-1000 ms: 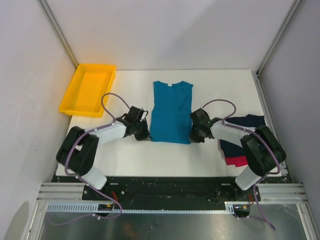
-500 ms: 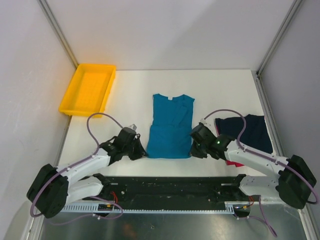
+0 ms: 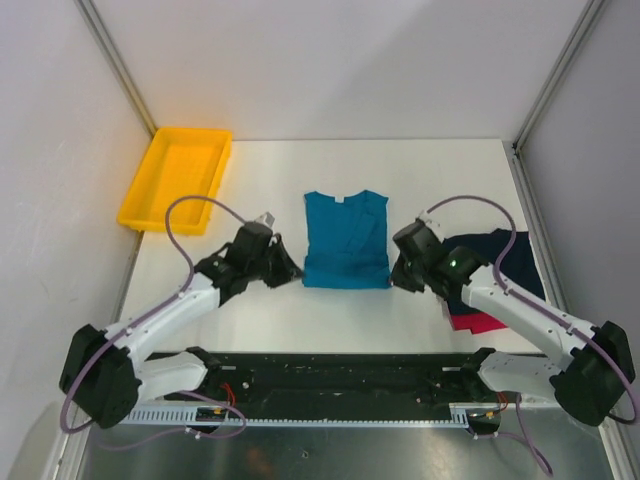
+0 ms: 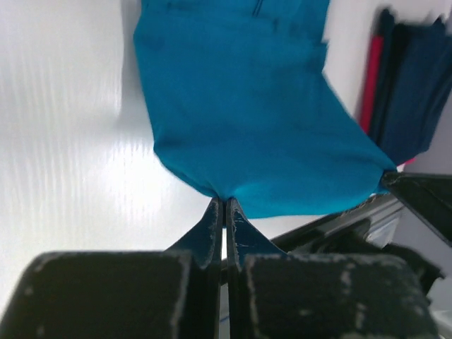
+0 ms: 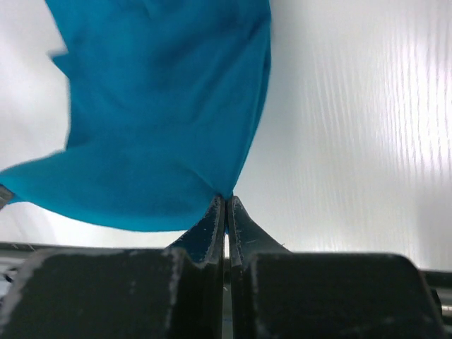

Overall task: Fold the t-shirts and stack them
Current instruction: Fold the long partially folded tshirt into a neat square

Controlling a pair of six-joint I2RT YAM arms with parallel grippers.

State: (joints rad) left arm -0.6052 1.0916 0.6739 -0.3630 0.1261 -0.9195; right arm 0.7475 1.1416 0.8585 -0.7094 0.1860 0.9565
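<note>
The teal-blue t-shirt is folded up only part of the way, so my right gripper should carry the corner of its folded edge outward over the shirt, lower it at the collar end and let it go.
A teal-blue t-shirt lies mid-table, collar at the far end. My left gripper is shut on its near-left hem corner, and my right gripper is shut on the near-right corner. In the left wrist view the teal cloth spreads away from the pinched gripper. The right wrist view shows the same cloth fanning out from that gripper. The held hem hangs slightly above the table. A dark navy t-shirt lies at the right, with a red-pink t-shirt showing under its near edge.
A yellow plastic tray stands at the far left corner of the white table. Metal frame posts rise at the back corners. The navy and red-pink cloth shows at the right in the left wrist view.
Both arms first dragged the teal shirt toward the near edge. They have since lifted its hem, so the shirt now looks shorter.
</note>
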